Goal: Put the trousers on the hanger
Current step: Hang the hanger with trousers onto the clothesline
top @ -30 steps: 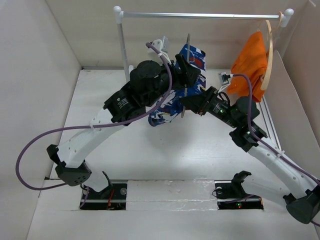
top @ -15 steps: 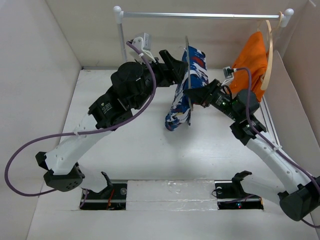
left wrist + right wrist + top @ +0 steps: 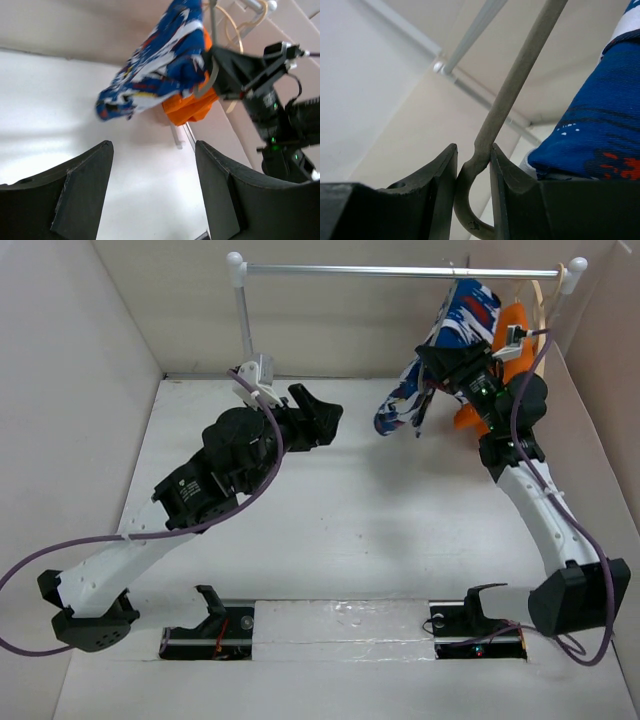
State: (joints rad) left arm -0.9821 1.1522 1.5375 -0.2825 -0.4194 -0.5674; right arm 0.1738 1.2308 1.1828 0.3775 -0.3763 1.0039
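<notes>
Next, my right gripper moves outward, as the bar lies outward of it. It then sets the thick grey hanger on that bar [image 3: 469, 272] beside the wooden hanger and releases the grey hanger's body.
The trousers [image 3: 447, 345], dark blue with red, white and yellow streaks, hang folded over the thick grey hanger [image 3: 520, 65], high at the back right just under the rail. My right gripper [image 3: 440, 362] is shut on the hanger's body by a bend, which shows between the pads in the right wrist view [image 3: 472, 147], with trouser cloth [image 3: 600, 130] beside it. My left gripper [image 3: 325, 412] is open and empty, well left of the trousers. In the left wrist view [image 3: 152, 145] it faces the trousers [image 3: 155, 75] and the grey hanger's body [image 3: 213, 82].
A metal rail [image 3: 380, 271] on white posts [image 3: 243, 335] spans the back. A pale wooden hanger [image 3: 540, 310] with orange cloth [image 3: 512, 325] hangs at its right end, right behind the trousers. White walls enclose the table [image 3: 350, 530].
My right arm has lifted the hanger with the trousers up and to the right, next to the orange garment. My left gripper has drawn back to the left, away from the trousers.
</notes>
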